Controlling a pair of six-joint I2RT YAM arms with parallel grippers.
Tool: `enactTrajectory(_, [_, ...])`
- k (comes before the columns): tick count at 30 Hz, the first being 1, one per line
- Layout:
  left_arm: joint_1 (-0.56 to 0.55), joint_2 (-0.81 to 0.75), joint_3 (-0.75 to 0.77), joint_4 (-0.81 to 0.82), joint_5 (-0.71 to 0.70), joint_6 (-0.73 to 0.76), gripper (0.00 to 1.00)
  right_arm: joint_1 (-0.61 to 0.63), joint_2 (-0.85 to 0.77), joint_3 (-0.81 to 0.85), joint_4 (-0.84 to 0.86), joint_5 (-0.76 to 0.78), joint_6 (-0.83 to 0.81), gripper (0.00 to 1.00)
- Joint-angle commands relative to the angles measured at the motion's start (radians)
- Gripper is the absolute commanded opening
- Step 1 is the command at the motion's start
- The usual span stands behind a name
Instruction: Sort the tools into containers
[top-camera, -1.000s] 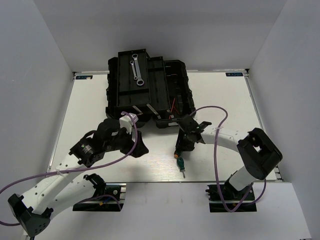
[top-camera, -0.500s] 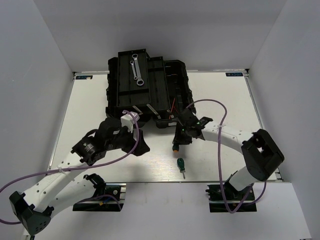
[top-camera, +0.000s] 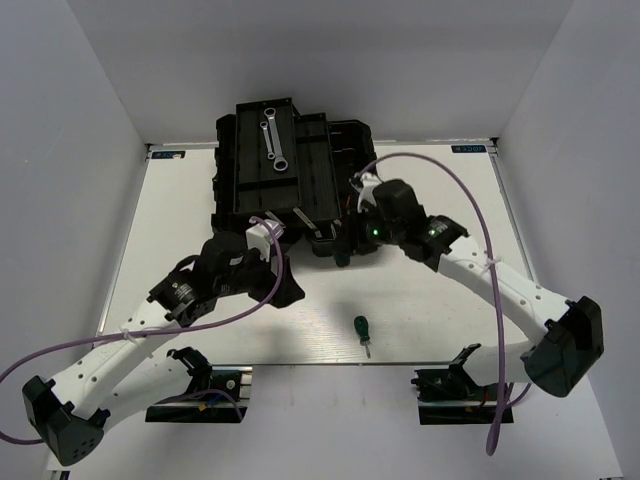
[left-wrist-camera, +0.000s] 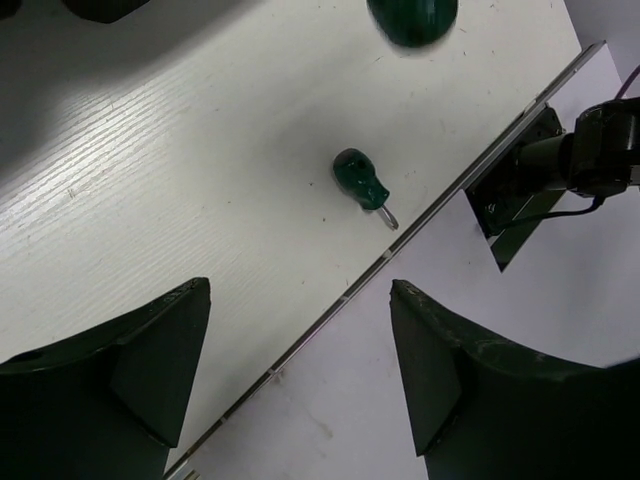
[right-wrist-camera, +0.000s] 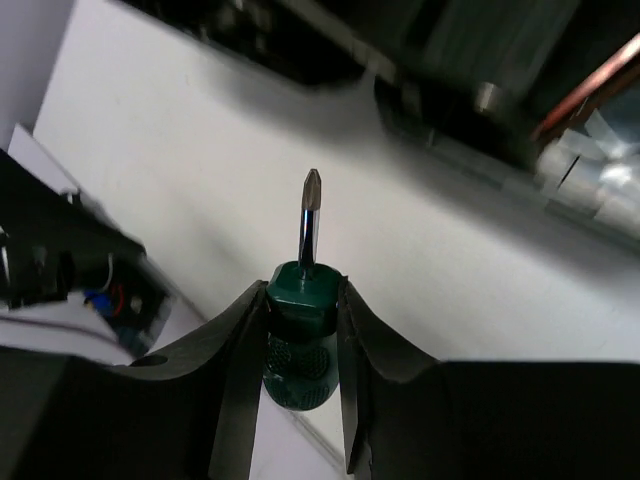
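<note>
The narrow middle tray is empty, so the robot will carry its right gripper outward past the toolbox's front edge, over that tray, and release the screwdriver there.
My right gripper is shut on a stubby green-handled screwdriver, whose metal tip points up towards the black toolbox. In the top view this gripper hangs at the toolbox's front edge. A second green screwdriver lies on the table near the front edge, and it shows in the left wrist view too. Two silver wrenches lie in the toolbox's upper tray. My left gripper stands open and empty over the table between the toolbox and the front edge, left of that screwdriver.
The white table ends in a metal strip at the front. The right arm's base mount sits just beyond it. White walls close in both sides and the back. A purple cable arcs over the right arm.
My right gripper closed on a screwdriver on the table, lifted it and carried it back to the toolbox's front edge. The left arm barely moved.
</note>
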Motion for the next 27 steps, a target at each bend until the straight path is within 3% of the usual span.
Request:
enactTrajectory(1, [-0.004, 0.004, 0.024, 0.051, 0.024, 0.002, 0.82, -0.051, 0.048, 0.176, 0.020, 0.046, -0.182, 0.00])
enactTrajectory(3, [-0.004, 0.025, 0.024, 0.063, 0.034, 0.001, 0.82, -0.077, 0.161, 0.226, 0.030, 0.049, -0.206, 0.00])
enactTrajectory(12, [-0.004, 0.088, 0.075, 0.045, -0.021, 0.001, 0.83, -0.158, 0.641, 0.781, -0.038, -0.031, -0.239, 0.00])
enactTrajectory(17, [-0.014, 0.153, 0.115, 0.016, -0.032, 0.001, 0.87, -0.186, 0.764, 0.952, -0.121, -0.034, -0.261, 0.00])
enactTrajectory(18, [-0.014, 0.166, 0.115, 0.025, -0.032, 0.001, 0.87, -0.191, 0.780, 0.952, -0.124, -0.020, -0.267, 0.12])
enactTrajectory(25, [-0.044, 0.241, 0.145, 0.047, -0.023, 0.011, 0.88, -0.215, 0.803, 0.970, -0.115, -0.001, -0.296, 0.25])
enactTrajectory(27, [-0.055, 0.262, 0.155, 0.071, -0.023, 0.011, 0.88, -0.223, 0.803, 0.987, -0.122, -0.030, -0.301, 0.40])
